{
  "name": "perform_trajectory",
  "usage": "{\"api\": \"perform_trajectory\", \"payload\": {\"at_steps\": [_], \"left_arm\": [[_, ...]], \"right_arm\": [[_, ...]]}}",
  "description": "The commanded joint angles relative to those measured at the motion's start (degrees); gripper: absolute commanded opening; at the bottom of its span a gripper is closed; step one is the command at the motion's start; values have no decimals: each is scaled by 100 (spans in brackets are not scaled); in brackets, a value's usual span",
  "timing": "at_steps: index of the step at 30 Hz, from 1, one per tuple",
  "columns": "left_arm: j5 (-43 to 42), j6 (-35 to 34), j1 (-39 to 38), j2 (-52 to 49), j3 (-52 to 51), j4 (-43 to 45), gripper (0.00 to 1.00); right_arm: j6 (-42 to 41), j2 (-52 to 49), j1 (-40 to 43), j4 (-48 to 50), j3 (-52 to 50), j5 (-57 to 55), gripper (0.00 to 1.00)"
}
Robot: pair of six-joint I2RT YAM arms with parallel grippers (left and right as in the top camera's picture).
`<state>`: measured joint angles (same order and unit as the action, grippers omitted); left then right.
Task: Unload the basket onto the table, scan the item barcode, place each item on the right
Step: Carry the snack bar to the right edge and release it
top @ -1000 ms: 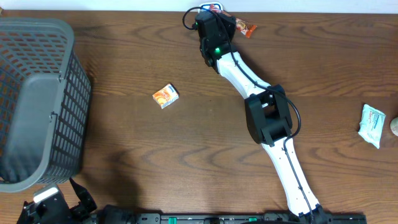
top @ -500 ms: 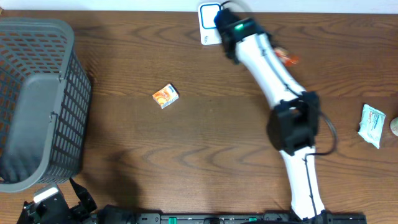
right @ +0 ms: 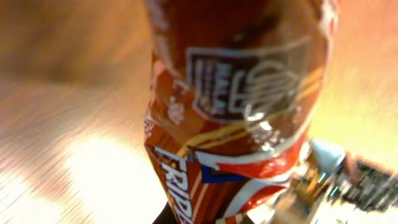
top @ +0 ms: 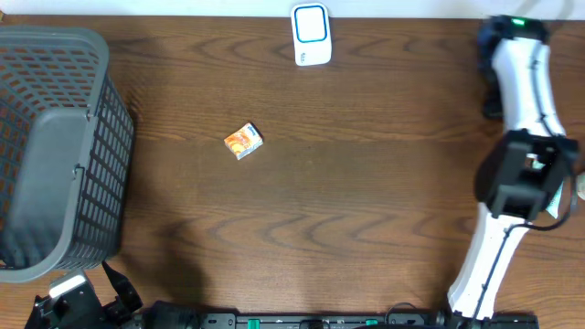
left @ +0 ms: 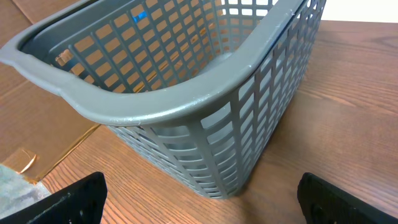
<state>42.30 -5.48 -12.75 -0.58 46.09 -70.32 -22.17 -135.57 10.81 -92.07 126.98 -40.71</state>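
Note:
My right gripper swings back and to the right in the overhead view next, toward the pale green packet (top: 555, 203), to release the snack packet where items already lie.
A red snack packet (right: 236, 106) with white lettering fills the blurred right wrist view, and my right gripper (right: 199, 218) is shut on its lower end. No barcode shows on the side I see. In the overhead view the right arm (top: 516, 64) reaches to the table's far right corner, and the packet is hidden under it. The white scanner with a blue frame (top: 311, 35) stands at the back centre, well left of that arm. My left gripper (left: 202, 205) rests open at the front left, empty, facing the basket (left: 186, 106).
A grey mesh basket (top: 55, 146) takes up the left side. A small orange box (top: 243, 141) lies left of centre. A pale green packet (top: 559, 203) peeks out from behind the right arm at the right edge.
The right arm has swung from the scanner at the back centre over to the far right corner, carrying the red packet. The scanner is now uncovered. The left arm has not moved.

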Motion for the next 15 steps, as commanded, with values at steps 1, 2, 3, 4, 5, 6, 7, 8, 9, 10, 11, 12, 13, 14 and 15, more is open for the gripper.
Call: {"api": "perform_trajectory", "payload": {"at_steps": [1, 2, 3, 4, 5, 6, 7, 8, 9, 10, 11, 12, 13, 14, 15], "left_arm": [[31, 74, 20, 42, 4, 0, 98], [31, 74, 20, 42, 4, 0, 98], [31, 74, 20, 42, 4, 0, 98], [33, 74, 20, 42, 4, 0, 98], [31, 74, 20, 42, 4, 0, 98], [31, 74, 20, 42, 4, 0, 98], [31, 72, 20, 42, 4, 0, 98], [31, 74, 20, 42, 4, 0, 98], [31, 74, 20, 42, 4, 0, 98], [31, 74, 20, 42, 4, 0, 98], [33, 74, 20, 42, 4, 0, 98], [31, 74, 20, 42, 4, 0, 98], [31, 74, 20, 42, 4, 0, 98], [31, 74, 20, 42, 4, 0, 98], [31, 74, 20, 42, 4, 0, 98]], "right_arm": [[-415, -46, 553, 317, -295, 291, 1], [-415, -46, 758, 509, -415, 372, 1], [-415, -46, 920, 651, -525, 446, 1], [-415, -46, 1130, 820, -680, 562, 1], [-413, -46, 1268, 901, -763, 636, 1], [-415, -46, 1403, 951, -822, 686, 1], [-415, -46, 1537, 1001, -861, 723, 1], [-415, -46, 1655, 1010, -863, 723, 1], [-413, -44, 1755, 1010, -857, 719, 17], [-407, -39, 1869, 1001, -820, 721, 47], [-356, -39, 1947, 964, -765, 741, 81], [-245, -39, 2009, 901, -693, 798, 88], [-107, -39, 2048, 846, -616, 855, 95], [94, -39, 2074, 754, -507, 892, 99], [229, -39, 2076, 680, -417, 892, 99]]}}
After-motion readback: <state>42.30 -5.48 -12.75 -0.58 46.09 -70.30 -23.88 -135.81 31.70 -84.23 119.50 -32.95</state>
